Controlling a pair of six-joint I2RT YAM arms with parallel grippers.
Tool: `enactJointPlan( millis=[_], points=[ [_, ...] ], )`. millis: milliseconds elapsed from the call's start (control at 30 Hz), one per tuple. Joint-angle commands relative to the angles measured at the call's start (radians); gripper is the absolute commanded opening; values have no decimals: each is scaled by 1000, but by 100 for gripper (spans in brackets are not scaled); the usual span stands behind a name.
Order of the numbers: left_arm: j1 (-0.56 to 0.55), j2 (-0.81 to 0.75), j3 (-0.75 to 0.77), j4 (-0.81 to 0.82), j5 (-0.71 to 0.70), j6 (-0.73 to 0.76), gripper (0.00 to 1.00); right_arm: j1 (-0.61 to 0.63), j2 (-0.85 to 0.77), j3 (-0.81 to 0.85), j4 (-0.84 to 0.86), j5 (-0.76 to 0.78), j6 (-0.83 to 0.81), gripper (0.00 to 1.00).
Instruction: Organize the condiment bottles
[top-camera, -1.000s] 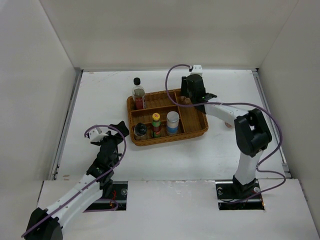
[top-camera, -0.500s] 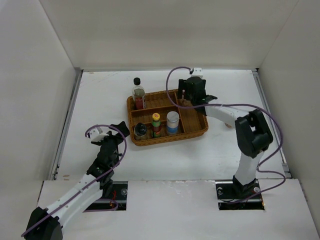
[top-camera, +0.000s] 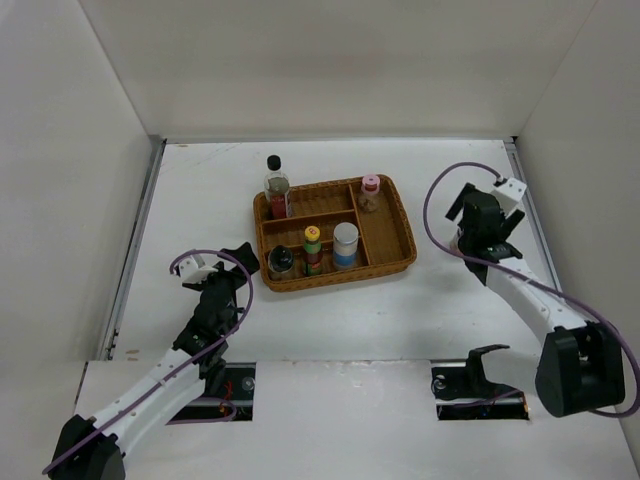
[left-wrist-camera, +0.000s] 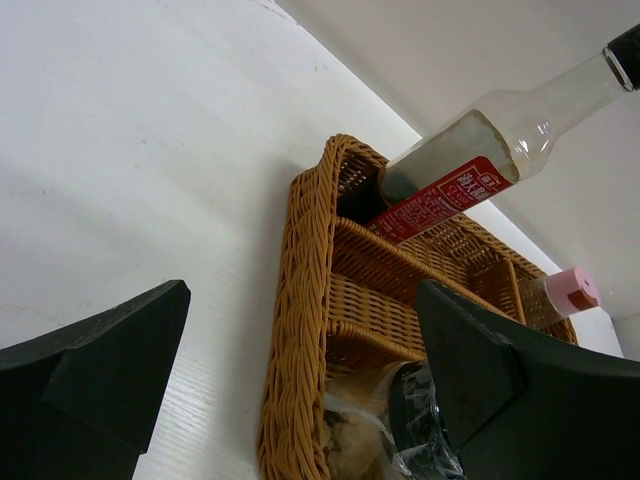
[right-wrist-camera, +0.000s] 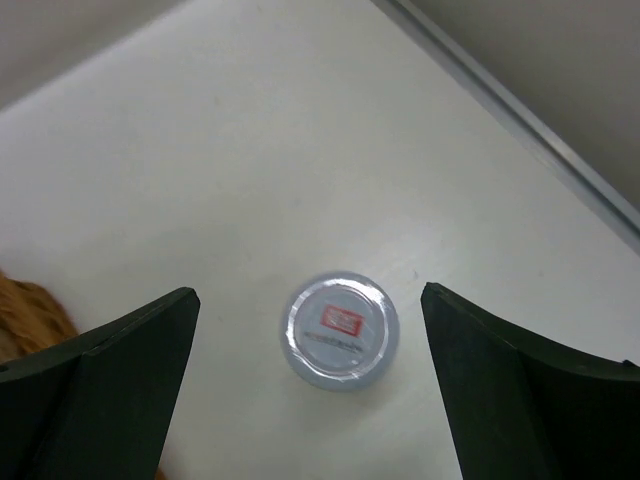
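My right gripper lowers toward the tabletop next until its open fingers straddle the squat jar's pale lid (right-wrist-camera: 340, 332), since the jar stands below, clear of both fingers.
The wicker tray (top-camera: 385, 262) holds five condiment bottles: a tall clear black-capped one (top-camera: 276, 188) at the back left, a short black-capped one (top-camera: 281, 262), a dark green-and-yellow-capped one (top-camera: 313, 248), a blue-labelled white-capped one (top-camera: 345, 245), and a pink-capped one (top-camera: 370, 192) at the back right. A squat pale-lidded jar (right-wrist-camera: 340, 328) stands on the table straight below my open right gripper (right-wrist-camera: 308, 295), apart from both fingers. In the top view the right gripper (top-camera: 478, 238) hides most of that jar. My left gripper (top-camera: 242, 275) is open, just left of the tray and empty.
In the left wrist view the tray's woven corner (left-wrist-camera: 305, 330) is close ahead, with the tall bottle (left-wrist-camera: 450, 170) and the pink-capped bottle (left-wrist-camera: 570, 292) beyond it. White walls enclose the table, and a metal rail (right-wrist-camera: 520, 120) runs along its right side.
My right gripper opened and left the pink-capped bottle standing in the tray's back right compartment. The right arm then swung right, over the squat jar. The left arm stayed still.
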Motion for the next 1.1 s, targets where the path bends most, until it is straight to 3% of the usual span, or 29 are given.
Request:
enactJointPlan(
  millis=[0, 333, 400, 500, 567, 700, 833, 1067],
  points=[
    [-5, -4, -13, 44, 11, -8, 100, -35, 30, -26, -56, 30, 48, 100],
    [-2, -11, -11, 35, 25, -8, 100, -113, 235, 10, 40, -196, 73, 100],
    [-2, -10, -11, 38, 26, -8, 100, -124, 257, 14, 59, -208, 79, 92],
    [4, 2, -11, 43, 26, -8, 100, -121, 233, 4, 74, -190, 79, 66],
    [4, 6, -10, 38, 26, -8, 100, -109, 162, -17, 102, -127, 62, 59],
    [4, 1, -11, 44, 26, -8, 100, 3, 10, -13, 93, -40, -27, 57],
    [6, 19, -8, 47, 26, -8, 100, 144, -65, 38, 62, -69, -65, 55],
    [7, 19, -8, 47, 26, -8, 100, 359, 53, 145, 54, -161, -65, 56]
  ],
)
